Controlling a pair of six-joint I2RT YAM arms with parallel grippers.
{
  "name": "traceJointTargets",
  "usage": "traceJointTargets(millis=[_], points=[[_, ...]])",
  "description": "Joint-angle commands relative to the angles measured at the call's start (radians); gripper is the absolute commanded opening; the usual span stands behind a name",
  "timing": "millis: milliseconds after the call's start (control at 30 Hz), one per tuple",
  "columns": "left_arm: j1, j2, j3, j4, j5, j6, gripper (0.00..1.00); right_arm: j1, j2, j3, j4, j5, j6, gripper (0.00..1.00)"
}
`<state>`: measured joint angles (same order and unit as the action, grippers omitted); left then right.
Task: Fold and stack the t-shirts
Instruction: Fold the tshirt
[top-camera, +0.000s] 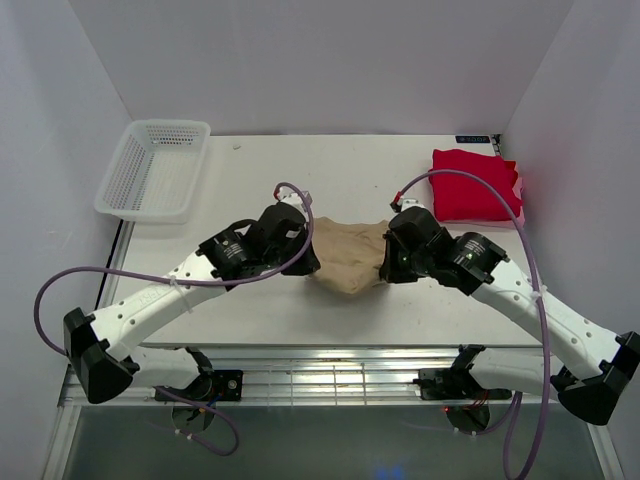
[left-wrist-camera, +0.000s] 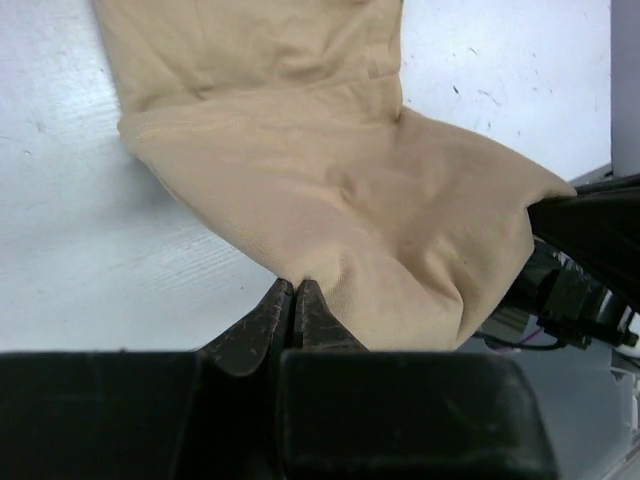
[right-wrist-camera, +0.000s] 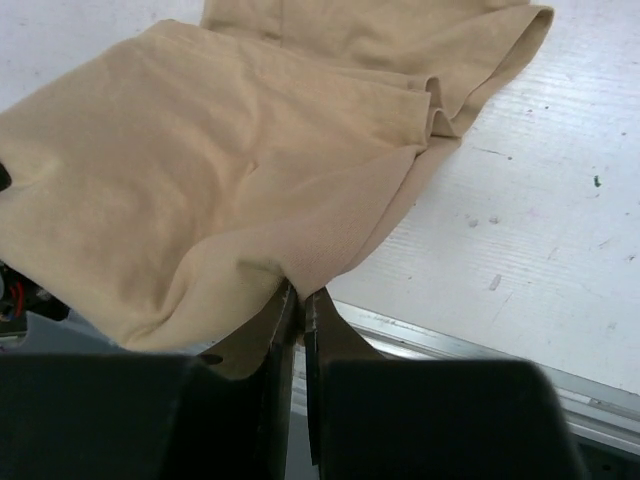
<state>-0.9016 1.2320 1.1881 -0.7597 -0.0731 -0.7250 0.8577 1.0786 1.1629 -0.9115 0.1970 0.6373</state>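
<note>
Next, my left gripper moves away from my base and down over the tan-beige t-shirt's far part (top-camera: 337, 230) (left-wrist-camera: 222, 50) and releases its pinched edge.
The tan-beige t-shirt (top-camera: 347, 255) hangs bunched between my two grippers at the table's middle, partly folded over itself. My left gripper (top-camera: 308, 258) is shut on its left edge; in the left wrist view the cloth (left-wrist-camera: 340, 190) is pinched at the tips of the gripper (left-wrist-camera: 294, 285). My right gripper (top-camera: 386, 262) is shut on its right edge; in the right wrist view the cloth (right-wrist-camera: 200, 160) is pinched at the tips of the gripper (right-wrist-camera: 300, 292). The bright red t-shirt (top-camera: 475, 185) lies folded at the back right of the table.
A white plastic mesh basket (top-camera: 153, 170) stands at the back left of the table (top-camera: 300, 170). The table's front edge with a metal rail (top-camera: 330, 360) is just below the shirt. White walls close in the back and sides.
</note>
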Motion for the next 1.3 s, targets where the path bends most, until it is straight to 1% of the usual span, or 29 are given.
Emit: traceJointTargets(millis=[0, 100, 267, 333, 367, 433, 467, 700, 867, 1133, 1267], points=[[-0.002, 0.052, 0.042, -0.015, -0.103, -0.008, 0.05, 0.004, 0.033, 0.04, -0.027, 0.108, -0.028, 0.08], [0.009, 0.073, 0.025, 0.029, -0.146, -0.01, 0.05, 0.004, 0.064, 0.038, -0.015, 0.159, -0.037, 0.08], [0.079, 0.118, 0.011, 0.121, -0.142, -0.001, 0.05, -0.023, 0.11, 0.02, 0.045, 0.228, -0.071, 0.08], [0.104, 0.136, 0.004, 0.175, -0.12, 0.01, 0.05, -0.06, 0.13, 0.014, 0.088, 0.231, -0.103, 0.08], [0.128, 0.145, 0.005, 0.19, -0.104, 0.019, 0.05, -0.074, 0.138, 0.014, 0.1, 0.226, -0.116, 0.08], [0.144, 0.17, 0.014, 0.224, -0.068, 0.033, 0.05, -0.109, 0.162, 0.012, 0.138, 0.219, -0.154, 0.08], [0.156, 0.203, 0.022, 0.229, -0.059, 0.039, 0.05, -0.121, 0.171, 0.014, 0.149, 0.211, -0.165, 0.08], [0.196, 0.322, 0.059, 0.293, -0.011, 0.087, 0.04, -0.215, 0.25, 0.015, 0.247, 0.171, -0.266, 0.08], [0.224, 0.391, 0.093, 0.327, 0.002, 0.108, 0.04, -0.25, 0.329, 0.02, 0.309, 0.14, -0.326, 0.08], [0.27, 0.509, 0.195, 0.342, 0.015, 0.128, 0.02, -0.299, 0.446, 0.035, 0.371, 0.116, -0.369, 0.08], [0.291, 0.573, 0.246, 0.346, 0.044, 0.141, 0.02, -0.327, 0.504, 0.064, 0.395, 0.101, -0.389, 0.08]])
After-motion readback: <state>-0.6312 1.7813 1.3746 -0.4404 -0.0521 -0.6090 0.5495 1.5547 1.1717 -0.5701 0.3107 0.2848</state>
